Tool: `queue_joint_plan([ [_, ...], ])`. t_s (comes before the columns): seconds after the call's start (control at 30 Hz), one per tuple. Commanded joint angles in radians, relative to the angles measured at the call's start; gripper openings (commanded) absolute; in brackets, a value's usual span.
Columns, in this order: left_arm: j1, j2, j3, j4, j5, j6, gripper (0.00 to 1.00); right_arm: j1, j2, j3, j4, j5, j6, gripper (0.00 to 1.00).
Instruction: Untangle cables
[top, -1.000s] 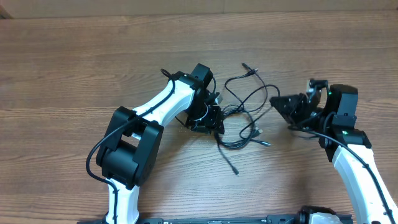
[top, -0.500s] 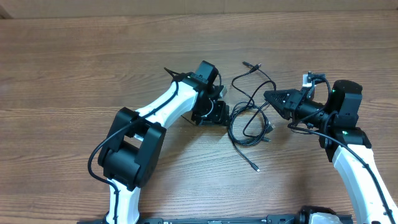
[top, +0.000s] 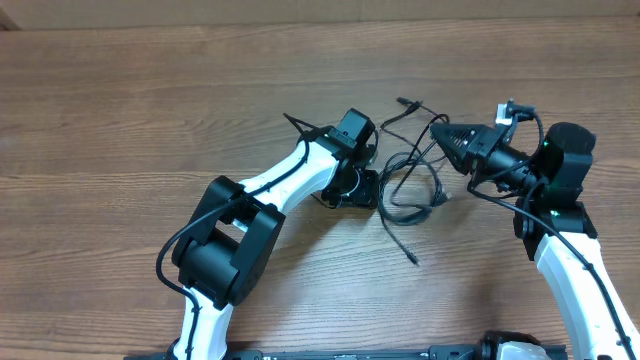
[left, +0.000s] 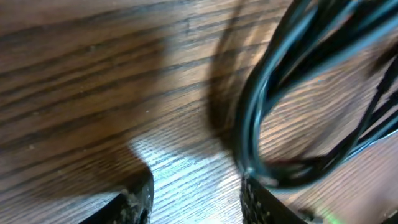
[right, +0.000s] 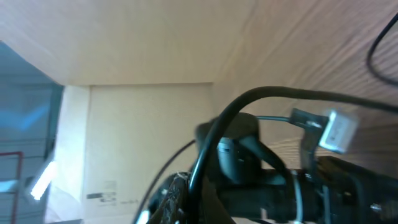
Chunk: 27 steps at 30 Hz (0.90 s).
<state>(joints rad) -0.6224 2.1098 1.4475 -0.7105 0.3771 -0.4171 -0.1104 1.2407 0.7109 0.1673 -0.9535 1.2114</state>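
My right gripper draws back and away from the loops next, over bare wood. It then releases the held cable, since the cable still runs into the bundle.
The cables (top: 405, 185) are thin black cords looped together on the wooden table between my two grippers. One loose plug end lies at the front (top: 413, 260) and another at the back (top: 402, 101). My left gripper (top: 365, 188) is low at the left edge of the bundle. In the left wrist view its fingers (left: 196, 200) are apart with bare wood between them, and the cables (left: 261, 106) run past the right finger. My right gripper (top: 447, 135) points left at the bundle's far right. In the right wrist view it (right: 199, 193) is shut on a black cable (right: 217, 127).
The wooden table (top: 120, 120) stretches out to the left and back. A beige wall (right: 143, 43) fills part of the tilted right wrist view. A white tag (top: 505, 108) and the arm's own thick cable sit on top of my right wrist.
The left gripper has moved right, and the right gripper has risen. The cable bundle has shifted right with the left gripper and drawn into a tighter clump. The front plug end has slid right.
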Motion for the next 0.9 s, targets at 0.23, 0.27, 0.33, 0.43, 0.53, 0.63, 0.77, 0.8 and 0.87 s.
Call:
queue_joint_plan([
  [0.23, 0.012, 0.054, -0.011, -0.04, -0.073, 0.0, 0.57, -0.052, -0.007, 0.01, -0.037, 0.124, -0.066, 0.04],
  [0.27, 0.012, 0.054, -0.011, -0.043, -0.072, 0.009, 0.61, -0.069, -0.006, 0.01, -0.083, 0.127, -0.1, 0.04],
  [0.33, 0.013, 0.054, -0.011, -0.046, -0.061, 0.035, 0.63, -0.106, -0.003, 0.01, -0.176, 0.128, -0.18, 0.04],
  [0.43, 0.016, 0.054, -0.011, -0.052, -0.059, 0.037, 0.68, -0.165, -0.001, 0.01, -0.338, 0.143, -0.32, 0.04],
  [0.53, 0.024, 0.054, -0.011, -0.05, -0.017, 0.065, 0.72, -0.214, 0.0, 0.01, -0.497, 0.19, -0.467, 0.04],
  [0.63, 0.04, 0.054, -0.011, -0.05, 0.019, 0.081, 0.73, -0.233, 0.002, 0.01, -0.626, 0.312, -0.563, 0.04],
  [0.77, 0.066, 0.054, -0.01, -0.069, 0.039, 0.082, 0.74, -0.233, 0.002, 0.01, -0.761, 0.569, -0.596, 0.04],
  [0.8, 0.076, 0.054, -0.008, -0.08, 0.051, 0.089, 0.73, -0.233, 0.002, 0.01, -0.788, 0.629, -0.596, 0.04],
  [0.87, 0.101, 0.054, 0.004, -0.114, 0.089, 0.125, 0.7, -0.233, 0.002, 0.01, -0.821, 0.713, -0.596, 0.04],
])
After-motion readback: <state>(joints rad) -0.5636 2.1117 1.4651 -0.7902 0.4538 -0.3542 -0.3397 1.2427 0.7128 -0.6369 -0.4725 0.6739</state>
